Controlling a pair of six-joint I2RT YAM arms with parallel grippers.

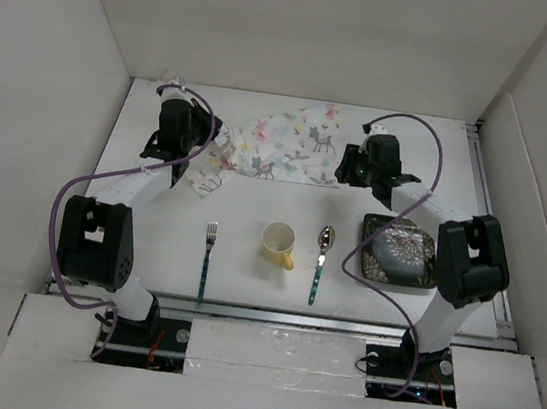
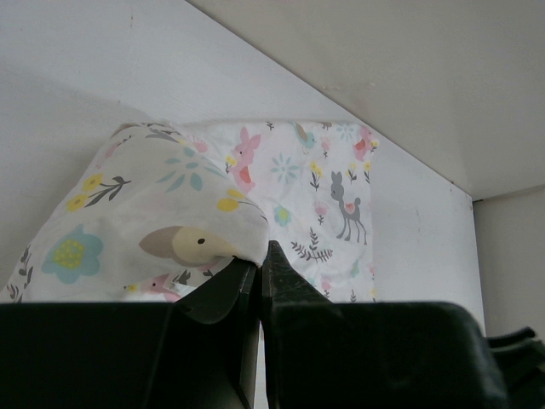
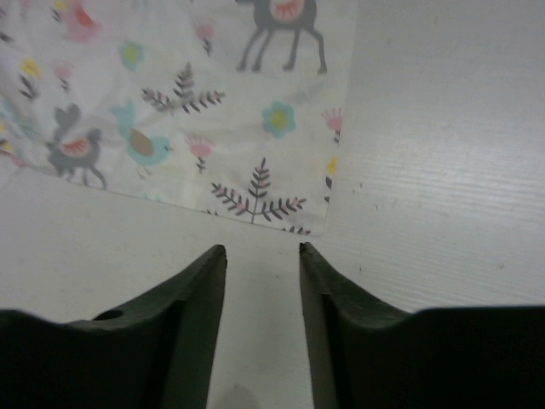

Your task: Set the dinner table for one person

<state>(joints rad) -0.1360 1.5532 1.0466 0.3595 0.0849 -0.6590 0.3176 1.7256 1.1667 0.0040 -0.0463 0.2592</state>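
Note:
My right gripper lowers onto the placemat's flat near corner [image 1: 334,185] [image 3: 315,227] next, because that corner still lies on the tabletop just beyond my open fingers.
The pastel animal-print placemat [image 1: 286,144] lies at the far middle of the white dinner table [image 1: 241,296]. Its left end is lifted and folded over. My left gripper [image 1: 217,121] is shut on that raised fold [image 2: 187,230], the cloth pinched at my left gripper's [image 2: 260,256] fingertips. My right gripper [image 1: 342,174] hovers just off the placemat's near right corner [image 3: 328,223]. In the right wrist view my right gripper [image 3: 262,249] stands open, with only bare table between the fingers.
A fork [image 1: 208,256] with a teal handle, a yellow cup [image 1: 278,244] and a teal-handled spoon [image 1: 320,263] lie in a row nearer the arms. A dark patterned square plate [image 1: 400,252] sits at the right under the right arm. White walls enclose the table.

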